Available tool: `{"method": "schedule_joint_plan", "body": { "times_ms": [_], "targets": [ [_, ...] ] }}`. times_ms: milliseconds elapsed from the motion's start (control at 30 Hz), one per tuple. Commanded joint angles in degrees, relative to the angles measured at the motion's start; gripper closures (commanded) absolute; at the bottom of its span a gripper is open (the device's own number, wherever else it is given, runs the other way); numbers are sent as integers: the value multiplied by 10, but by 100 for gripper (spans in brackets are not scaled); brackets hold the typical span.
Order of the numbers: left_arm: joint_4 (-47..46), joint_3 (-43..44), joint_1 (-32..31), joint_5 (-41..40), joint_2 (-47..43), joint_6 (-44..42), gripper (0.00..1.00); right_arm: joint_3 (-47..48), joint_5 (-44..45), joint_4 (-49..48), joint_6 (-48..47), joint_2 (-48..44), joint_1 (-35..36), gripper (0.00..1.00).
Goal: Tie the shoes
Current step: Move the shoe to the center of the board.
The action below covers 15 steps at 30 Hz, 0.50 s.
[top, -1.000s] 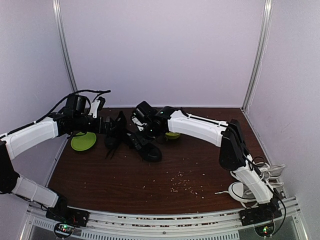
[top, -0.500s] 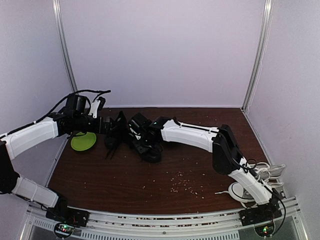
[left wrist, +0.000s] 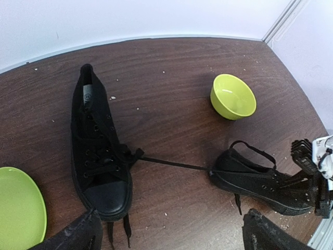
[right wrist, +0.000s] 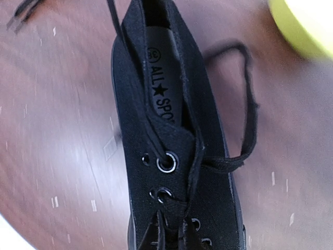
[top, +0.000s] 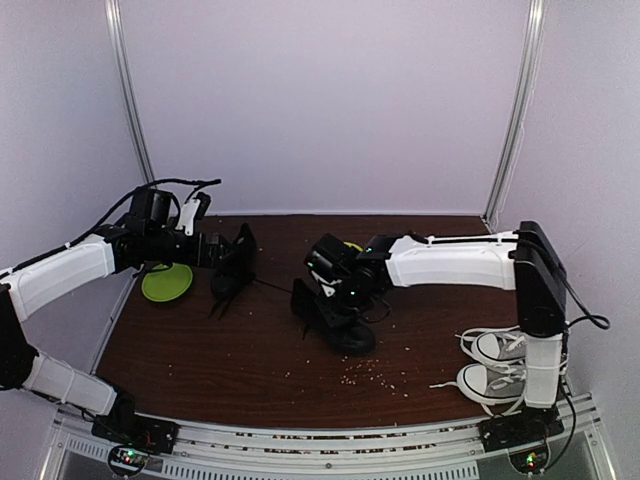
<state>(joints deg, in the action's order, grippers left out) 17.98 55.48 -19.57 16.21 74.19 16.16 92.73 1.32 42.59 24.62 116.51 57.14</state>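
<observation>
A tight lace joins both shoes. So I will pull my right gripper and its shoe toward the white-laced sneakers, over the bare tabletop, then bring it back to the middle of the table and let it go there.
Two black shoes lie on the brown table. The left shoe (top: 232, 268) (left wrist: 96, 156) sits under my left gripper (top: 222, 252) (left wrist: 171, 240), which hovers open above its toe, touching nothing. The right shoe (top: 337, 320) (left wrist: 260, 179) (right wrist: 171, 156) lies mid-table, toe towards the near edge. My right gripper (top: 335, 282) (right wrist: 174, 235) is shut on its laces and tongue at mid-shoe. A black lace (left wrist: 171, 164) runs taut from the left shoe to the right shoe's heel. Other lace ends hang loose.
A green plate (top: 167, 283) (left wrist: 18, 208) lies left of the left shoe. A green bowl (left wrist: 233, 96) (right wrist: 307, 26) stands behind the right shoe. Grey-and-white sneakers (top: 495, 365) with white laces sit at the near right corner. Crumbs dot the table's front.
My right gripper closed on the right shoe's laces and dragged that shoe right and nearer, away from the left shoe. The lace between them drew taut. The left arm stayed still.
</observation>
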Motion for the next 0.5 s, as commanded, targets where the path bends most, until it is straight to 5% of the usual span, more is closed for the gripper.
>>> {"method": "schedule_joint_plan", "body": {
  "times_ms": [0, 367, 467],
  "targets": [
    [-16, 0, 3, 10, -7, -16, 5, -110, -14, -8, 78, -104, 9, 100],
    [8, 19, -10, 42, 24, -69, 14, -181, -4, 3, 98, -230, 20, 100],
    [73, 84, -54, -16, 88, -132, 4, -139, 3, 11, 73, -220, 23, 100]
  ]
}}
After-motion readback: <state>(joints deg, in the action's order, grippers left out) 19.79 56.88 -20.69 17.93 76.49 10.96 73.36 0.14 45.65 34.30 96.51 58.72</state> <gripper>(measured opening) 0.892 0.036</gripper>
